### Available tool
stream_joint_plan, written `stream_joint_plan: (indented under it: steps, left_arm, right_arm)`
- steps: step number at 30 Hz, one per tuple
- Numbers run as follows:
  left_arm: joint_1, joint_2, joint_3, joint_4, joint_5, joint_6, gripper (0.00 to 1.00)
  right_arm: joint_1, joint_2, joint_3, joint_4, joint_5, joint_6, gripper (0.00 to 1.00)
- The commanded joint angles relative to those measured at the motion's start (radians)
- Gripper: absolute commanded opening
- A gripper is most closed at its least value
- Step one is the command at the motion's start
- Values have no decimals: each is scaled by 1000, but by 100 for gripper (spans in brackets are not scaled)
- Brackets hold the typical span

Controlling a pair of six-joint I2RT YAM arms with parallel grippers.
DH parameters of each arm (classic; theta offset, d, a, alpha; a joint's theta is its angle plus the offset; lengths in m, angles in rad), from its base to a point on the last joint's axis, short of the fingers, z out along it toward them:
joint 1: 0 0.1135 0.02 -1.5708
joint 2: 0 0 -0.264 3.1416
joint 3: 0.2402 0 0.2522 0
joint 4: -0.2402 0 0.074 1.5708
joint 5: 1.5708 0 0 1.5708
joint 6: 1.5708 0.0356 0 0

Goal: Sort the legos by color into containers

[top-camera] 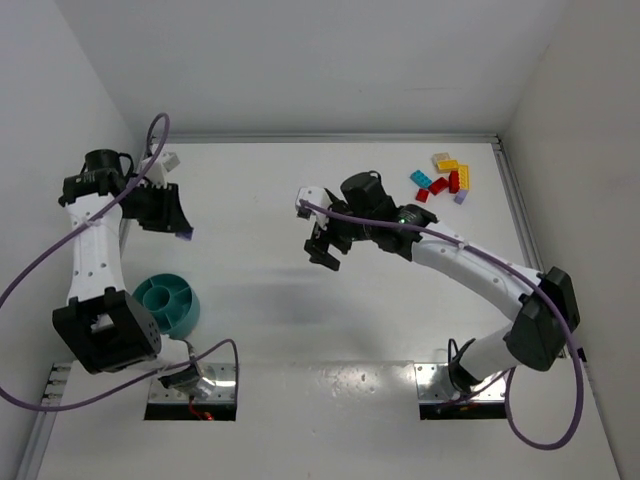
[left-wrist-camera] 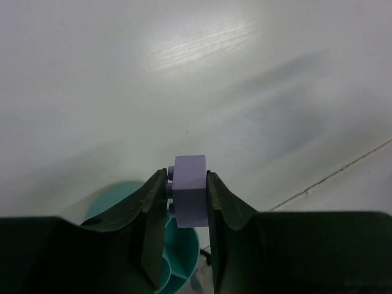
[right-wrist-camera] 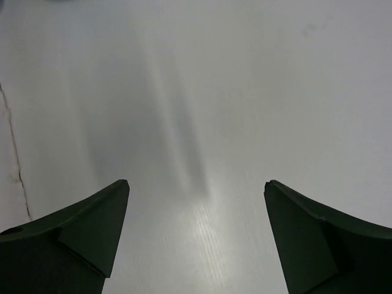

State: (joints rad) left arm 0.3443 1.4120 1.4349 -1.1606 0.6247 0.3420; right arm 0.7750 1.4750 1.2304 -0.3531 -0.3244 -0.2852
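My left gripper swings back and toward the wall over the wall-side section of the teal bowl next, then releases the lilac lego.
My left gripper (top-camera: 178, 228) hangs above the table's left side, shut on a small lilac lego (left-wrist-camera: 188, 185) that is pinched between its two fingers. The round teal bowl (top-camera: 186, 318), whose divided compartments are the containers, stands nearer the arm bases; in the left wrist view the bowl (left-wrist-camera: 182, 250) shows below and behind the held brick. At the far right lies a loose pile of legos (top-camera: 446, 178) in yellow, red, blue and lilac. My right gripper (top-camera: 322, 250) is over mid-table with its fingers wide open (right-wrist-camera: 196, 190) and only bare table between them.
White walls close in the table at the back and on both sides. Metal base plates (top-camera: 192, 392) (top-camera: 466, 386) sit at the near edge under the arms. Purple cables loop off both arms.
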Motion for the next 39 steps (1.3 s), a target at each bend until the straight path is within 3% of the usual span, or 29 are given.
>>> stream_joint_plan:
  steps: [1,9,14,21,25,29,33,39]
  left_arm:
    - [57,-65,-19,-140,-101,147,0]
    - [160,-215,-103,-61,-432,115,0]
    - [202,-277,-145,-36,-537,103,0]
    - [315,-311,-248,15,-528,173,0]
    - [372,-254,-263,4,-475,244,0]
    - [386,-211,-272,-25,-426,313,1]
    - [386,-199,-297,-45,-393,362,10]
    - [386,-186,-317,-25,-393,390,10]
  right_arm:
    - [-35,-12,-34,-110,53,-23,91]
    - [-126,66,33,-233,10,-35,87]
    - [-149,143,113,-296,-22,-54,87]
    - [-178,238,215,-385,-51,-83,86]
    - [-178,249,235,-396,-61,-83,86]
    - [-187,260,245,-405,-61,-83,84]
    - [-187,271,254,-405,-61,-83,84]
    - [-187,289,265,-405,-70,-83,84]
